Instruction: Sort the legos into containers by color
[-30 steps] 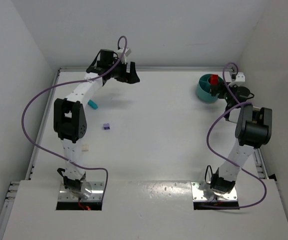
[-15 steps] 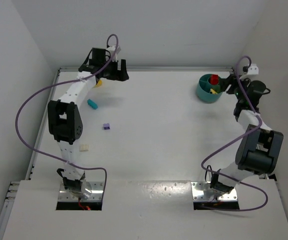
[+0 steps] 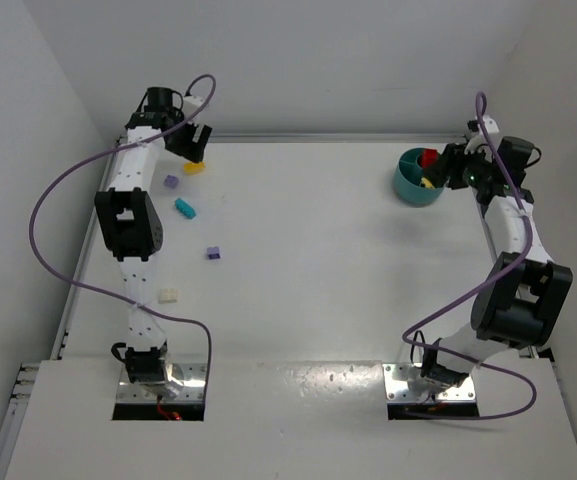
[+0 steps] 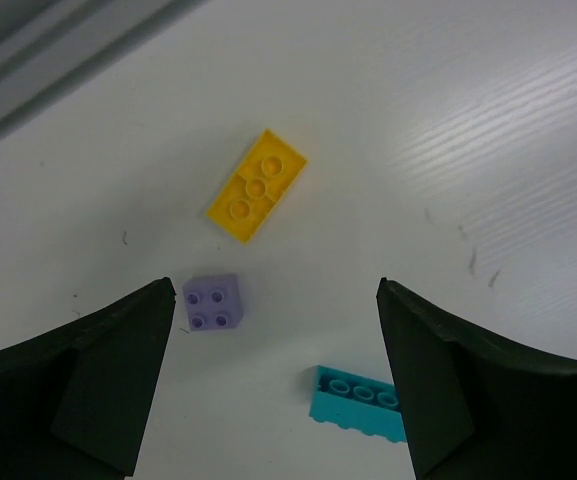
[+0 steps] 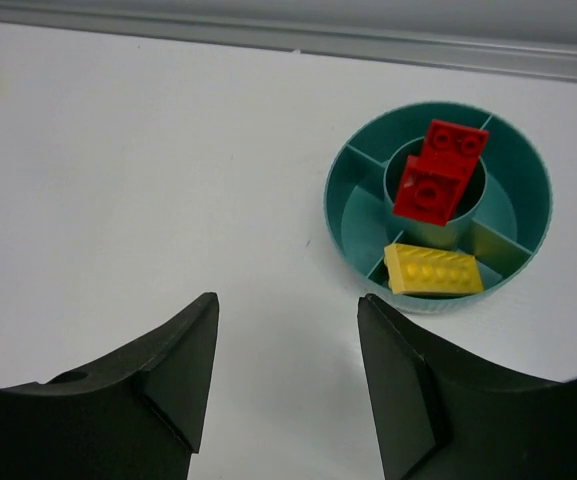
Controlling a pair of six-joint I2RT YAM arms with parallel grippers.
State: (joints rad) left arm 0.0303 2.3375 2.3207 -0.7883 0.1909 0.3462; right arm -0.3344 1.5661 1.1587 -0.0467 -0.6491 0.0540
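The yellow lego is below and beyond my left gripper's fingers, so next I will lower the gripper past the pale purple lego until its open fingers are around the yellow lego's long sides (image 3: 195, 167) (image 4: 257, 187).
My left gripper (image 3: 195, 146) hangs open and empty over the far-left corner of the table. Under it lie a yellow lego (image 4: 258, 185), a pale purple lego (image 4: 213, 302) and a cyan lego (image 4: 360, 402); the left gripper (image 4: 275, 286) frames them from above. The top view shows those same pieces, yellow (image 3: 194, 167), pale purple (image 3: 171, 182) and cyan (image 3: 184, 208), and nearer me a darker purple cube (image 3: 213, 253) and a cream lego (image 3: 169, 296). The teal container (image 5: 358, 215) holds two red legos (image 5: 438, 170) in its middle cup and a yellow lego (image 5: 433, 270) in an outer compartment. My right gripper (image 5: 288, 298) is open and empty just short of it.
The teal container (image 3: 404, 185) sits at the far right near the back wall, with my right gripper (image 3: 447, 170) beside it. White walls close in the table at the back and on both sides. A raised rail runs along the back edge.
The left arm has swung left into the far-left corner. The right gripper has drawn back off the container, and a yellow lego now lies in an outer compartment.
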